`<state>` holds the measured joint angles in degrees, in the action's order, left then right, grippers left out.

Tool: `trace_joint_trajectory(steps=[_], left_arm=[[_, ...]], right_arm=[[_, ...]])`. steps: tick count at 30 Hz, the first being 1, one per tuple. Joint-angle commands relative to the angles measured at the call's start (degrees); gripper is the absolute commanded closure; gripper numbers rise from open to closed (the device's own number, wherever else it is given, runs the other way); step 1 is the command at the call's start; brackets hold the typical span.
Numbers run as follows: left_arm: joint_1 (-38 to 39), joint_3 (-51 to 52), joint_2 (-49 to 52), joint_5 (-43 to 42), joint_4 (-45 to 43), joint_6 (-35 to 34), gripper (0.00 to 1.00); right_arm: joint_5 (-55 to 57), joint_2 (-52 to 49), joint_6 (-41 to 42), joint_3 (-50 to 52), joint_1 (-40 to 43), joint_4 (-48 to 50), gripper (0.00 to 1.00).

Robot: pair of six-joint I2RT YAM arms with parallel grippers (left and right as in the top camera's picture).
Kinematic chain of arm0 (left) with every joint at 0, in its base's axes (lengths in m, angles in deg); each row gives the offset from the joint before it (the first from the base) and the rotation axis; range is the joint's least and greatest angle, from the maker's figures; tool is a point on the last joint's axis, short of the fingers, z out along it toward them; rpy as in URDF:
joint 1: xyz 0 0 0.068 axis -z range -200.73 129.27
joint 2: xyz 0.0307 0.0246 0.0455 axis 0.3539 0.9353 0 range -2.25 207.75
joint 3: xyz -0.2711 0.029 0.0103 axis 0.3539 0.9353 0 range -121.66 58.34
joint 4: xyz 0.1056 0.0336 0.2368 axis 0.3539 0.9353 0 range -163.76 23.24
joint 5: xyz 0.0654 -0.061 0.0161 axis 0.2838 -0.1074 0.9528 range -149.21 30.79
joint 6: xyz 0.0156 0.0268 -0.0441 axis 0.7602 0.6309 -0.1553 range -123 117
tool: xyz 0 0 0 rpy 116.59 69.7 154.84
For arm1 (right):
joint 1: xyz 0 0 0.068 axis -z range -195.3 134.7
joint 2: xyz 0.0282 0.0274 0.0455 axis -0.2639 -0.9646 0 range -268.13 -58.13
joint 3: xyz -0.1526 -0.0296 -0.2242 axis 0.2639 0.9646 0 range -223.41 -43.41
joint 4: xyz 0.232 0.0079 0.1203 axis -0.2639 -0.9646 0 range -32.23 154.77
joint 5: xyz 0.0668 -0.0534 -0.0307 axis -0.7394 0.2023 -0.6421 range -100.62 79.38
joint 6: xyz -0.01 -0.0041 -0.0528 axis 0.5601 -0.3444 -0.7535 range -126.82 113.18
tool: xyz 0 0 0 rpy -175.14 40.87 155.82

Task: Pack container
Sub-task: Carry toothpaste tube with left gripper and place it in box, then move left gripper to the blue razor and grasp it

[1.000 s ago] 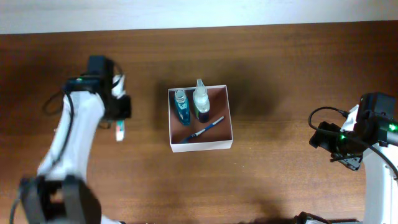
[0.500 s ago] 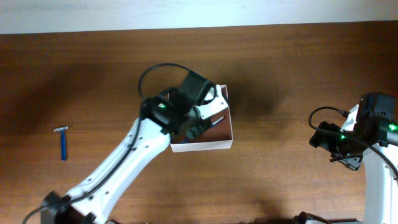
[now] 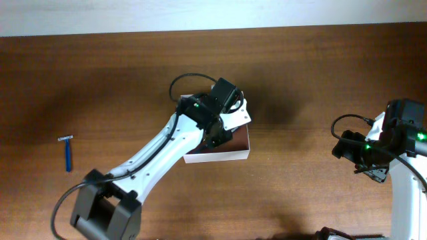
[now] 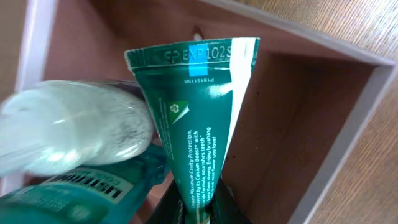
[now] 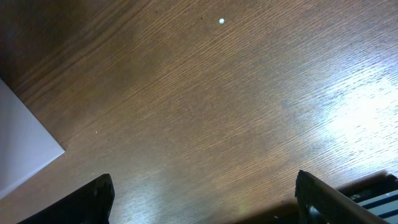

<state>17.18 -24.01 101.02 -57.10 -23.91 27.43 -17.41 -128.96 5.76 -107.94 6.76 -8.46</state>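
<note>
Next, my left gripper lowers the green toothpaste tube into the container (image 3: 220,157) beside the bottles and releases it, because the container's bottom has open room there.
The container (image 3: 220,157) is a shallow square box with white walls and a reddish-brown inside, at the table's middle. My left gripper (image 3: 223,127) hangs over it and hides most of its inside. In the left wrist view the gripper (image 4: 199,208) is shut on a green toothpaste tube (image 4: 199,106), held inside the container's walls (image 4: 351,118) with its crimped end pointing away. Beside the tube lie a clear bottle (image 4: 68,127) and a blue mouthwash bottle (image 4: 81,196). My right gripper (image 3: 363,157) is open and empty over bare wood (image 5: 205,199) at the far right.
A blue razor (image 3: 68,153) lies on the table at the far left. A flat white corner (image 5: 18,143) shows at the left edge of the right wrist view. The table is dark brown wood, with a pale wall along its far edge.
My left arm has swung from the table's left side to over the container, carrying the toothpaste tube, then shifted a little further right. The right arm has not moved.
</note>
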Motion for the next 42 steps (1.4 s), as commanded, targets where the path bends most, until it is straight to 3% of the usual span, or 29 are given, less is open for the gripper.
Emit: trace_joint_trajectory(steps=[1, 6, 8, 10, 12, 14, 22, 23, 26, 30, 36, 42], left_arm=[[0.1, 0.2, 2.9, -0.5, -0.6, 0.9, 1.0], [0.1, 0.2, 4.5, -0.5, -0.8, 0.9, 0.99], [0.1, 0.2, 4.5, -0.4, -0.7, 0.9, 0.93], [0.1, 0.2, 4.5, -0.4, -0.3, 0.9, 0.78], [0.1, 0.1, 4.4, -0.2, 0.3, 0.9, 0.75], [0.1, 0.1, 4.1, -0.2, 0.5, 0.9, 0.64], [-0.9, -2.5, -5.3, 8.3, 2.9, -7.9, 0.58], [-1.7, -2.6, -7.1, 8.8, 3.0, -9.3, 0.53], [-7.8, -2.6, -13.6, 8.9, 4.3, -14.5, 0.41], [-25.4, -2.6, -17.4, 8.8, 6.6, -21.6, 0.39], [-51.3, -1.7, -13.8, 6.2, 6.8, -29.6, 0.37], [-61.6, -1.2, -5.7, 3.2, 6.7, -29.6, 0.37]], right_arm=[[0.6, -0.1, -0.3, 0.3, -0.3, 0.1, 0.14], [0.6, -0.1, -0.4, 0.3, -0.3, 0.1, 0.14], [0.6, -0.1, -0.4, 0.3, -0.3, 0.1, 0.15], [0.6, -0.1, -0.4, 0.3, -0.3, 0.1, 0.14], [0.6, -0.1, -0.4, 0.3, -0.3, 0.1, 0.15], [0.6, -0.1, -0.4, 0.3, -0.3, 0.1, 0.14], [0.6, -0.1, -0.4, 0.3, -0.3, 0.0, 0.14], [0.6, -0.1, -0.4, 0.3, -0.3, 0.0, 0.14], [0.6, -0.1, -0.4, 0.3, -0.3, 0.0, 0.15], [0.6, -0.1, -0.4, 0.3, -0.3, 0.0, 0.14], [0.6, -0.1, -0.4, 0.3, -0.3, 0.0, 0.14], [0.6, -0.1, -0.4, 0.3, -0.3, 0.0, 0.14]])
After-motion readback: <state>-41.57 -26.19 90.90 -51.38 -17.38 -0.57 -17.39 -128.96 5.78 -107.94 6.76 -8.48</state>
